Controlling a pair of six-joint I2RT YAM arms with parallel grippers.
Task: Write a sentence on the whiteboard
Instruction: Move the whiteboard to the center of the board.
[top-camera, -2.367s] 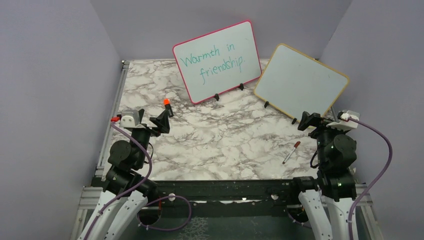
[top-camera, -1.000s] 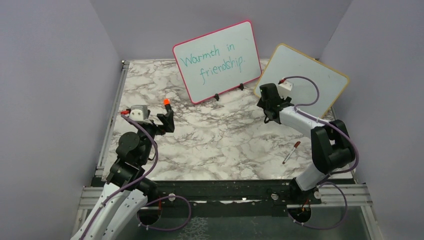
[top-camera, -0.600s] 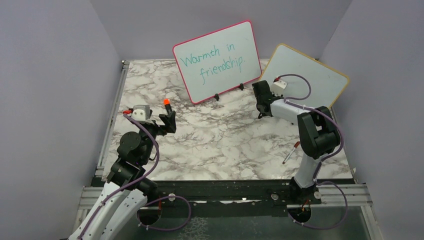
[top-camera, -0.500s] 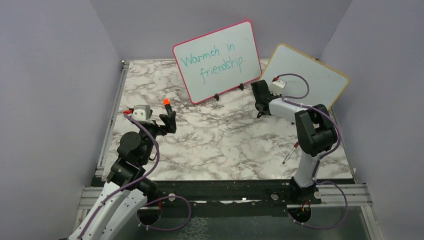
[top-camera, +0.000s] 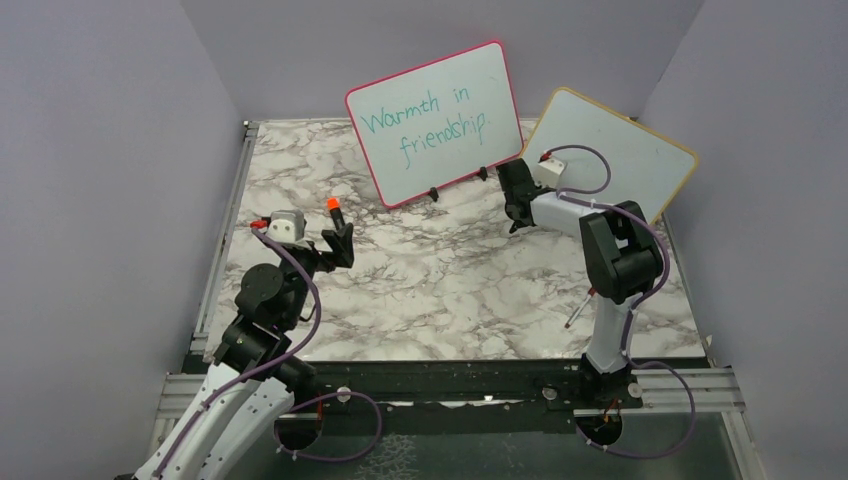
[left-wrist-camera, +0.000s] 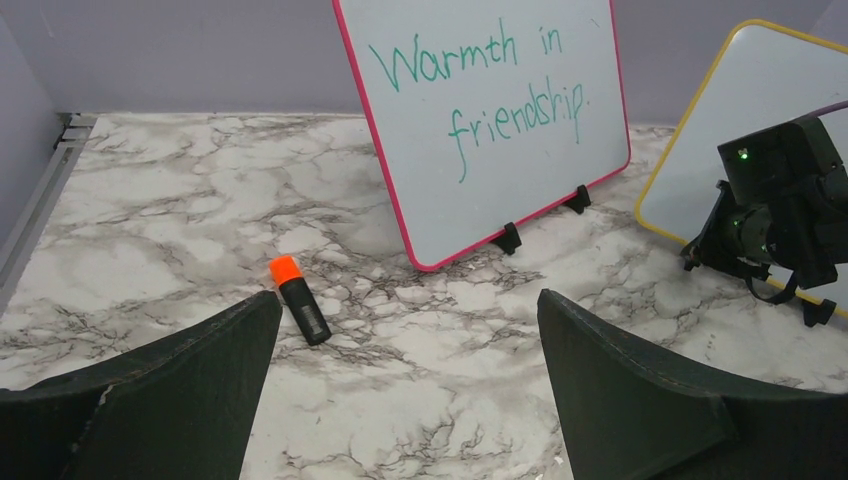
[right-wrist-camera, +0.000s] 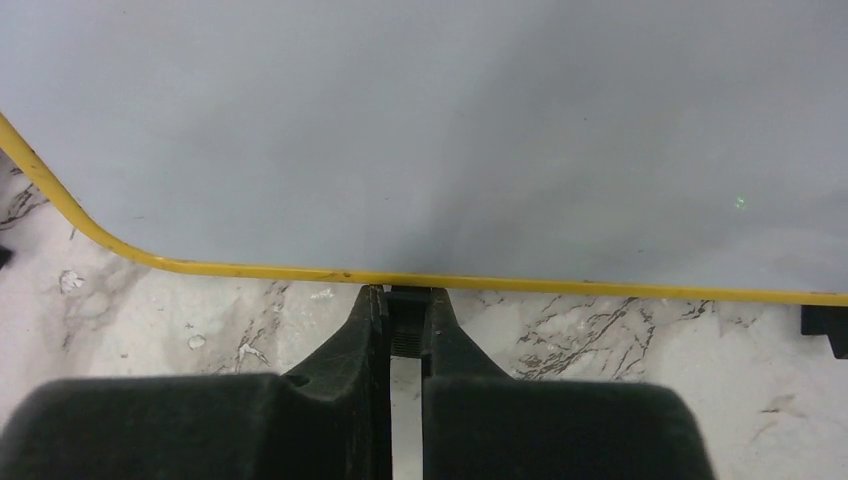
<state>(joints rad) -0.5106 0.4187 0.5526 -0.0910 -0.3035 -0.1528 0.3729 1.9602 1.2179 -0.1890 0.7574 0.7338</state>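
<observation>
My right gripper will next pull the yellow-framed board back and left in the top view and release the board's foot over open marble.
The whiteboard (top-camera: 612, 160) with the thin yellow frame leans at the back right, and its face (right-wrist-camera: 450, 120) is blank. The sentence is on the pink-framed board. My right gripper (top-camera: 514, 206) is at the board's lower left corner. In the right wrist view it (right-wrist-camera: 405, 300) is shut on a small black foot (right-wrist-camera: 407, 318) under the yellow edge. A red-capped marker (top-camera: 576, 314) lies on the table, partly behind the right arm. My left gripper (top-camera: 338, 240) hovers open and holds nothing (left-wrist-camera: 410, 297).
A pink-framed board (top-camera: 435, 115) with teal writing stands at the back centre (left-wrist-camera: 490, 110). An orange-capped black marker (left-wrist-camera: 299, 299) lies on the marble table (top-camera: 440, 280) just beyond the left gripper. Purple walls enclose the table on three sides.
The right arm reached forward and left to the whiteboard's lower corner, and its jaws closed on the black foot. The left arm barely moved.
</observation>
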